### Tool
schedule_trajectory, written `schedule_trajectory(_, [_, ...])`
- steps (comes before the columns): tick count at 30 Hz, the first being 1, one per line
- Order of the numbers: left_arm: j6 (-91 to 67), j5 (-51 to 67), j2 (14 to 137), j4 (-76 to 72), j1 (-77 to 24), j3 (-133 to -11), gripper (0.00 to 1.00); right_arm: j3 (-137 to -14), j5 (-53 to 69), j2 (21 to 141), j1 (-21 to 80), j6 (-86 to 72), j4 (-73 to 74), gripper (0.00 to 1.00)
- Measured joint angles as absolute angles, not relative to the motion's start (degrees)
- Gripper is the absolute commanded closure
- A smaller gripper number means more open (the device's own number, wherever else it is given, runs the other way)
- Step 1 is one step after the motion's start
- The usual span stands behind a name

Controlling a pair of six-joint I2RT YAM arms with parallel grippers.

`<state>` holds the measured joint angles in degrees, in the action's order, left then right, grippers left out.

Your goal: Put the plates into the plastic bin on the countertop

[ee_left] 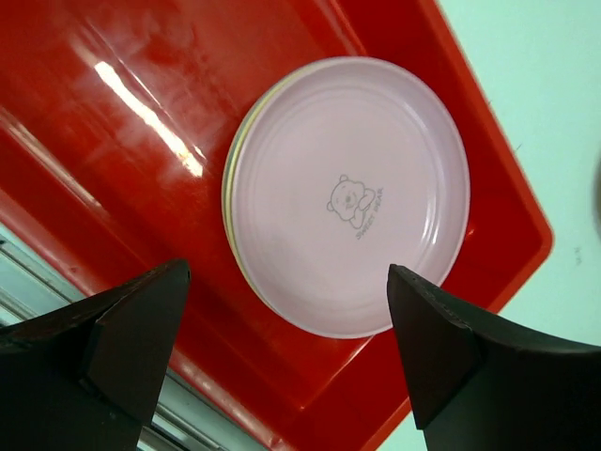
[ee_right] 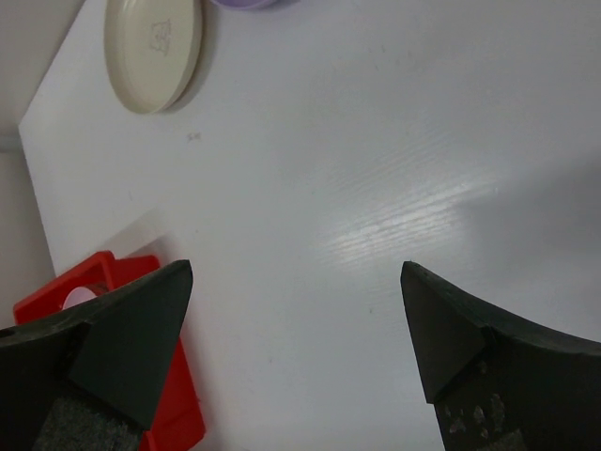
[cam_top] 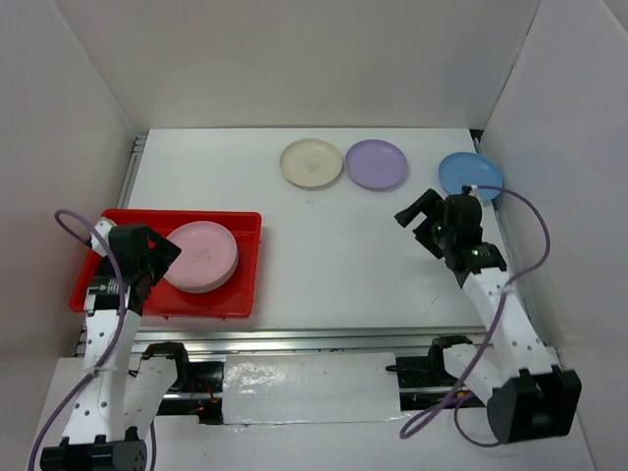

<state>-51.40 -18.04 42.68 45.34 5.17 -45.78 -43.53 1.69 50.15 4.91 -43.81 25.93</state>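
Note:
My right gripper is to move outward and down onto the purple plate's rim facing the blue plate, since bare tabletop beside it leaves room for a finger.
The red plastic bin sits at the left of the white countertop. Inside it lies a stack of plates with a pink plate on top, and paler rims show under the pink plate in the left wrist view. My left gripper hangs open just above the bin, its fingers apart and empty, the stack's near edge between them. At the back lie a cream plate, a purple plate and a blue plate. My right gripper is open and empty, just in front of the blue plate.
White walls enclose the table on three sides. Silver rails run along the left and near edges. In the right wrist view the open right gripper faces bare tabletop, with the cream plate far off and a corner of the bin at lower left.

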Motion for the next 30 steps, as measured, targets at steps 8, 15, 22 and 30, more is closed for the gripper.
schedule_trajectory(8, [-46.6,-14.3,38.4,46.1,3.3,-52.5,0.01,-56.0,0.1,77.5,3.3,-44.1,20.5,0.0])
schedule_trajectory(15, [-41.2,-8.4,43.0,45.4,-7.0,-52.5,0.01,-69.0,-0.1,99.4,0.5,-48.1,15.8,0.0])
schedule_trajectory(22, [-38.9,-8.1,41.8,45.2,-13.7,-53.4,0.01,-83.2,1.1,114.8,-2.5,-51.0,15.9,0.02])
schedule_trajectory(30, [-37.7,-9.2,43.1,44.9,-16.1,-54.1,0.01,-98.1,2.1,126.8,-2.3,-51.8,20.9,0.16])
